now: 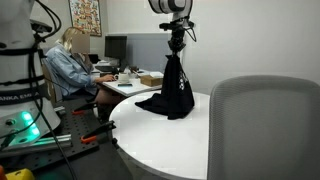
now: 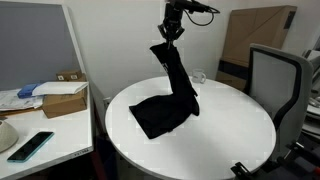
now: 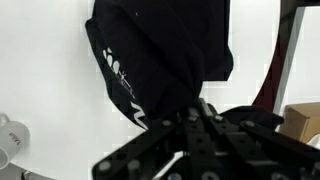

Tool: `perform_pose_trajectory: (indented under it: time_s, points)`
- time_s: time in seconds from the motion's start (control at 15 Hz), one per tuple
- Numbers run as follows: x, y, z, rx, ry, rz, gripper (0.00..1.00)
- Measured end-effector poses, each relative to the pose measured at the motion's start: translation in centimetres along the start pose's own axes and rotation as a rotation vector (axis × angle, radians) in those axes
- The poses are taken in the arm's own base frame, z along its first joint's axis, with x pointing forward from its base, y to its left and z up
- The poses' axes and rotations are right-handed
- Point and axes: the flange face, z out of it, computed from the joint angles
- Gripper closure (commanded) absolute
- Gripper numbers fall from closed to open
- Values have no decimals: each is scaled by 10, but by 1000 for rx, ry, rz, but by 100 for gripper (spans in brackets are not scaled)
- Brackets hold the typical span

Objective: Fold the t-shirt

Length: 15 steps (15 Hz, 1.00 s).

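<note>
The t-shirt's pinched end, still high above its heap, goes down toward the side desk next, over the heap's edge by the boxes, for release.
The black t-shirt hangs from my gripper high above the round white table, its lower part still resting in a heap on the tabletop. In the exterior view from the opposite side the t-shirt stretches from the gripper down to the table. In the wrist view the black fabric with white print fills the top, pinched at the jaws. The gripper is shut on the t-shirt.
A grey office chair stands close to the table; it also shows in an exterior view. A seated person works at a desk behind. A side desk with boxes and a phone is nearby.
</note>
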Motion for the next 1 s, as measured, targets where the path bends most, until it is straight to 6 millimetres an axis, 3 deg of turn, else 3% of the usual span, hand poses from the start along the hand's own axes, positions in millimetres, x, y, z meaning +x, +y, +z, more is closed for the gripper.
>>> perform_pose_trajectory:
  time_s: [0.2, 0.4, 0.47, 0.53, 0.8, 1.0]
  points:
    - [-15, -42, 36, 8, -24, -39, 99]
    - [-34, -71, 69, 12, -47, -62, 99]
    - [-40, -79, 79, 13, -50, -67, 70]
    - [-46, -86, 88, 14, -49, -71, 69]
    - [-67, -115, 119, 23, -39, -69, 42]
    - [-76, -131, 129, 38, -7, -62, 20]
